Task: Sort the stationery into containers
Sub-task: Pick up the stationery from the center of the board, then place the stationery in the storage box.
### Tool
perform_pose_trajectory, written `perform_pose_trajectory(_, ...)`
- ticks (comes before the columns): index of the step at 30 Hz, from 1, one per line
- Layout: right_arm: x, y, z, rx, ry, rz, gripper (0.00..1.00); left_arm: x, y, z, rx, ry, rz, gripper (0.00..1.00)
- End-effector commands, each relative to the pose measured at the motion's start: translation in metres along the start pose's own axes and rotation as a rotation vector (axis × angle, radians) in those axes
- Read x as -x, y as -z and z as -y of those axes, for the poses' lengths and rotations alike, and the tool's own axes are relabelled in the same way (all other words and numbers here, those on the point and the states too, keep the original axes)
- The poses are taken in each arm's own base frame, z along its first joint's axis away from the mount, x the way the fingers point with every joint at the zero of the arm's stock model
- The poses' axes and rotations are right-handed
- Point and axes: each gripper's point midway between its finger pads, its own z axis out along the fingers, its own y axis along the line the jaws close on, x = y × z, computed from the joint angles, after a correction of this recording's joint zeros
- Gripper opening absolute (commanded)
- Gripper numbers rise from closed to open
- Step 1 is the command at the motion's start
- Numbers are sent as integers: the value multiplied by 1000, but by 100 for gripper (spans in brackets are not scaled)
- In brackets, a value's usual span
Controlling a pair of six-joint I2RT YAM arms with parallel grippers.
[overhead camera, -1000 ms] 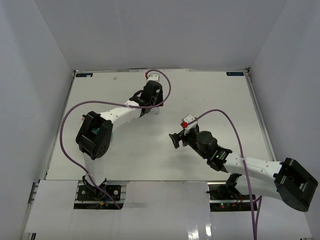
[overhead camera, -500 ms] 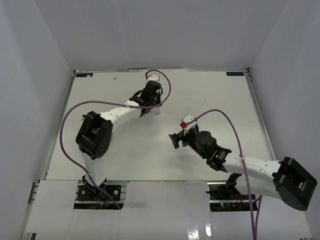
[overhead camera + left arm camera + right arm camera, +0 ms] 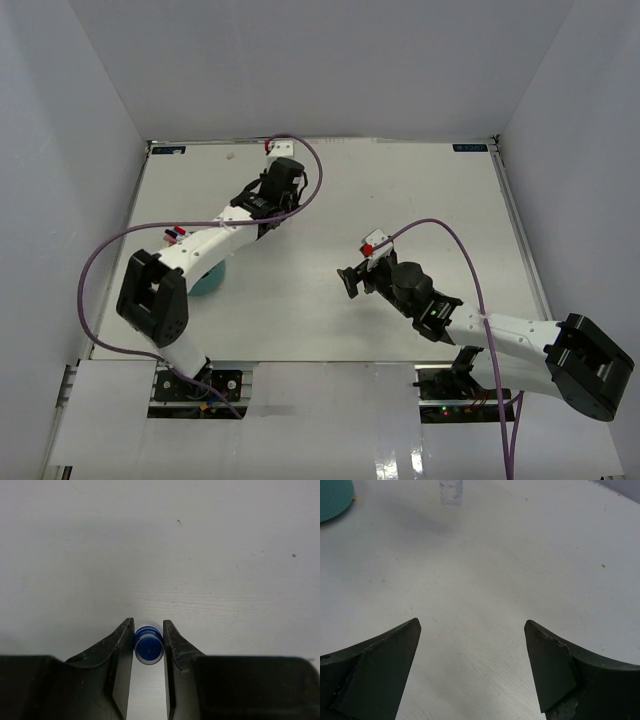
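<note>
Next, my left gripper lifts and swings to the left in the top view over the teal cup point(image 3: 205, 276). Then it brings the bottle down in, since pens already gather there.
My left gripper point(image 3: 268, 207) points down over the back middle of the table. In the left wrist view its fingers point(image 3: 122, 640) press both sides of the small blue-capped bottle point(image 3: 148, 647), seen from above. The bottle's clear body also shows at the top of the right wrist view point(image 3: 451, 492). The teal cup point(image 3: 209, 282) sits at the left, half under the left arm, and its edge shows in the right wrist view point(image 3: 334, 497). Red and pink pen ends point(image 3: 175, 235) stick out beside the arm. My right gripper point(image 3: 350, 280) is open and empty point(image 3: 472, 622) over bare table.
A small tan thing point(image 3: 232, 155) lies near the table's back edge. White walls close in the table on three sides. Purple cables loop over both arms.
My left arm has swung left, uncovering the teal cup and the pen ends. Its gripper has moved left and slightly back. The right arm has not moved.
</note>
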Motion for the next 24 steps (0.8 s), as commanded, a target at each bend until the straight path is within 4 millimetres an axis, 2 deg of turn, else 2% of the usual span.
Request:
perform_pose_trajectory(1,16,-2,0,4,-6,55,91,27,42,-51,115,54,51,12)
perform_pose_trajectory(5,16,-2,-2,10,-7,55,90,37,74,-101,187,117,72,12)
perform_pose_trajectory(6,16,-3,-2,13,-7,55,91,42,91,-112,197,133,90,12)
perform_pose_trajectory(8,15,-3,-3,14,-10,52,90,39,104,-137,243,154,84,12)
perform_pose_trajectory(9,15,-3,-4,19,-9,51,90,45,117,-146,245,175,112,12)
perform_pose_trajectory(11,15,-4,-4,22,-11,51,90,40,126,-168,294,183,106,12)
perform_pose_trajectory(14,15,-5,-6,30,-13,50,91,33,139,-192,347,188,100,12)
perform_pose_trajectory(17,14,-4,-5,27,-15,50,90,18,146,-209,384,182,61,12)
perform_pose_trajectory(24,15,-5,-8,38,-12,49,90,6,156,-230,420,191,61,12)
